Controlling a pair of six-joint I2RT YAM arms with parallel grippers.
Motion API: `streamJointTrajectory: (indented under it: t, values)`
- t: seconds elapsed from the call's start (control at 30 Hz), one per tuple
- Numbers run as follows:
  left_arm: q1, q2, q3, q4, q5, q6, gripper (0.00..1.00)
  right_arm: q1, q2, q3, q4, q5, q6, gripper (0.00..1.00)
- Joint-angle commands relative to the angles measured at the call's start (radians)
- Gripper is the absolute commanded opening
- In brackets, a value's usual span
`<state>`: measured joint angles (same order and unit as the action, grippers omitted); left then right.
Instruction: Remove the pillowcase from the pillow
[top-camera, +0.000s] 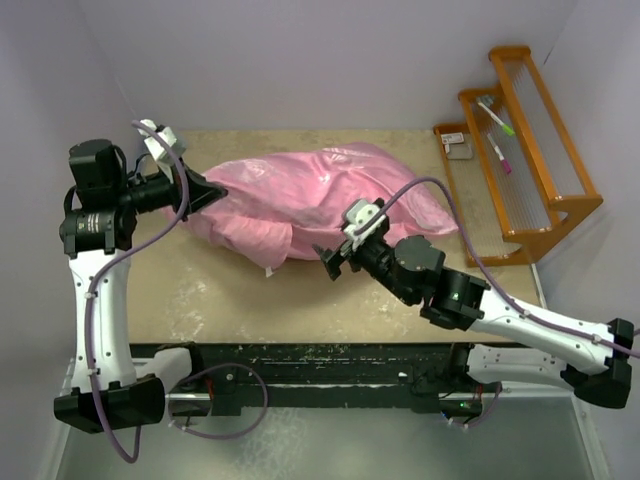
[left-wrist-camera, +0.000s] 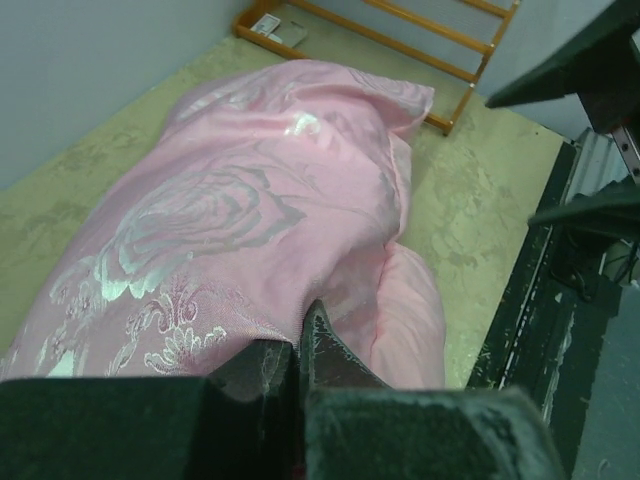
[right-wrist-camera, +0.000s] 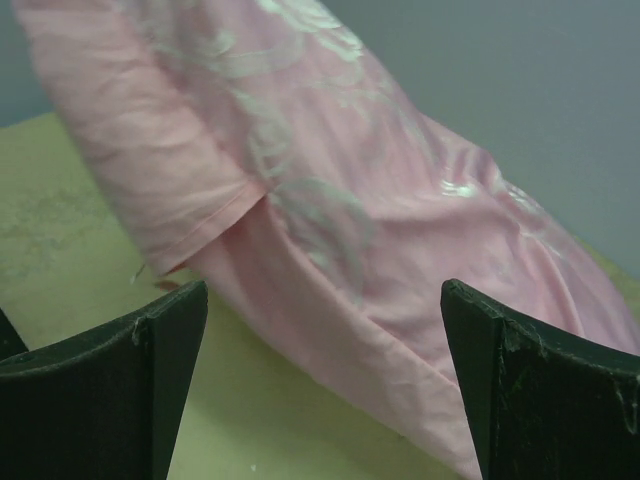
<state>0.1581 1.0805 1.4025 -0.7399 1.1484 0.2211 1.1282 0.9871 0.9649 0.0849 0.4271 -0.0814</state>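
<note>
My right gripper goes outward and toward the left gripper, onto the pillowcase's near edge (top-camera: 294, 250) (right-wrist-camera: 258, 262) beside the hem next, since its open fingers stand short of the fabric.
The pink rose-print pillowcase (top-camera: 310, 200) lies bulging across the middle of the table, wholly covering the pillow, which is hidden inside. My left gripper (top-camera: 212, 197) is shut on the pillowcase's left end; in the left wrist view the fingers (left-wrist-camera: 330, 345) pinch a fold of the pink fabric (left-wrist-camera: 250, 220). My right gripper (top-camera: 335, 260) is open and empty, just in front of the pillowcase's near edge. In the right wrist view its fingers (right-wrist-camera: 160, 340) stand wide apart with the hem of the pink fabric (right-wrist-camera: 330, 250) a short way ahead of them.
An orange wooden rack (top-camera: 525, 150) with pens stands at the back right, also in the left wrist view (left-wrist-camera: 400, 35). Grey walls close the back and sides. The black table rail (top-camera: 330, 365) runs along the near edge.
</note>
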Motion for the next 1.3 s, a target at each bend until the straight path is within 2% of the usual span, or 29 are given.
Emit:
streamJointTrajectory:
  t: [0.0,0.17,0.3,0.43,0.73,0.8,0.87,1.0,1.03,1.07,1.13,1.17,1.2,1.27]
  values:
    - [-0.009,0.0,0.104,0.126,-0.031,-0.041,0.0,0.051,0.056,0.001,0.005,-0.067,-0.233,1.0]
    - [-0.01,0.013,0.209,0.037,-0.062,0.047,0.0,0.051,0.162,0.033,-0.016,-0.035,-0.384,1.0]
    - [-0.009,0.056,0.334,-0.087,-0.055,0.107,0.0,0.007,0.254,0.13,0.045,-0.019,-0.487,1.0]
    - [-0.009,0.074,0.396,-0.163,-0.037,0.144,0.0,-0.039,0.31,0.185,0.117,-0.029,-0.552,1.0]
    - [-0.009,0.089,0.432,-0.121,-0.014,0.089,0.0,-0.05,0.512,0.289,0.194,-0.149,-0.536,0.99]
    - [-0.009,0.101,0.455,-0.109,-0.011,0.069,0.0,-0.049,0.563,0.309,0.224,-0.186,-0.506,0.96]
    - [-0.009,0.11,0.475,-0.093,-0.011,0.048,0.0,-0.05,0.599,0.34,0.252,-0.244,-0.462,0.86]
    - [-0.009,0.109,0.479,-0.032,-0.019,-0.013,0.0,-0.088,0.645,0.439,0.318,-0.256,-0.3,0.32]
    - [-0.009,0.104,0.468,-0.013,-0.028,-0.037,0.08,-0.107,0.643,0.463,0.326,-0.273,-0.209,0.15]
    - [-0.009,0.098,0.458,0.001,-0.037,-0.04,0.29,-0.122,0.637,0.479,0.346,-0.263,-0.16,0.0]
    - [-0.009,0.076,0.428,0.011,-0.056,-0.013,0.69,-0.148,0.625,0.527,0.343,-0.226,-0.028,0.0]
    - [-0.009,0.063,0.412,0.011,-0.068,0.008,0.85,-0.159,0.62,0.559,0.324,-0.226,0.01,0.0]
    - [-0.009,0.05,0.396,0.009,-0.08,0.031,0.94,-0.163,0.616,0.591,0.302,-0.222,0.032,0.0]
    - [-0.009,0.021,0.361,0.0,-0.107,0.087,1.0,-0.166,0.607,0.638,0.278,-0.203,0.061,0.0]
